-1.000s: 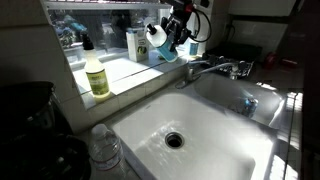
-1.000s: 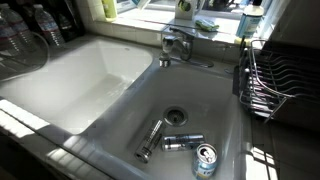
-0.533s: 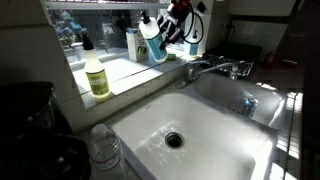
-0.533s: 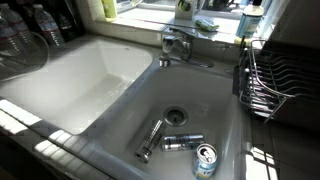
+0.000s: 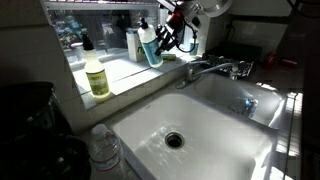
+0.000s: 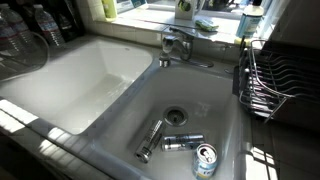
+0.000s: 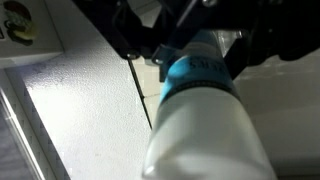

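The blue and white bottle (image 5: 150, 46) still hangs clamped above the open part of the white sill behind the faucet, so my gripper will lower it onto that part of the sill next.
In an exterior view my gripper (image 5: 166, 36) hangs above the windowsill (image 5: 125, 70), behind the faucet (image 5: 215, 68). It is shut on a blue and white bottle (image 5: 150, 46), which hangs below and to the left of the jaws, off the sill. The wrist view shows the same bottle (image 7: 205, 120) filling the picture, its blue band clamped between the dark fingers of the gripper (image 7: 190, 55) and its white body pointing toward the camera. The white sill lies beneath it.
A yellow soap bottle (image 5: 96, 77) stands on the sill to the left. A clear water bottle (image 5: 105, 148) sits by the white sink (image 5: 200, 125). One basin holds a can (image 6: 205, 160) and metal parts (image 6: 152, 139). A dish rack (image 6: 275, 80) stands beside it.
My gripper has carried the bottle to the left along the sill and a little lower. The bottle has turned from strongly tilted to nearly upright, still at the left of the jaws.
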Available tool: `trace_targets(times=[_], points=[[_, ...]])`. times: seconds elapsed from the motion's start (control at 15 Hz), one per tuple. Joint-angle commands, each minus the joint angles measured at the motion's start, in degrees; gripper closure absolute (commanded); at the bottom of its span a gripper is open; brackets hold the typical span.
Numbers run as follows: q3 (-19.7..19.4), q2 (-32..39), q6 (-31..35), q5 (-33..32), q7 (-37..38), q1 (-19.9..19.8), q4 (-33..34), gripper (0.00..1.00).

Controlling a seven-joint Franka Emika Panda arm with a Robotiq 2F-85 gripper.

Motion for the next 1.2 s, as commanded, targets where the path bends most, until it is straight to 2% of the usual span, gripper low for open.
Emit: trace_targets(times=[0.0, 0.67, 1.13], points=[[0.4, 1.9, 3.0, 4.5, -1.2, -0.5, -0.3, 0.69], [0.4, 5.4, 9.5, 18.4, -4.3, -2.0, -1.0, 0.69], [0.1, 8.4, 9.4, 25.0, -5.4, -2.4, -0.7, 0.69]])
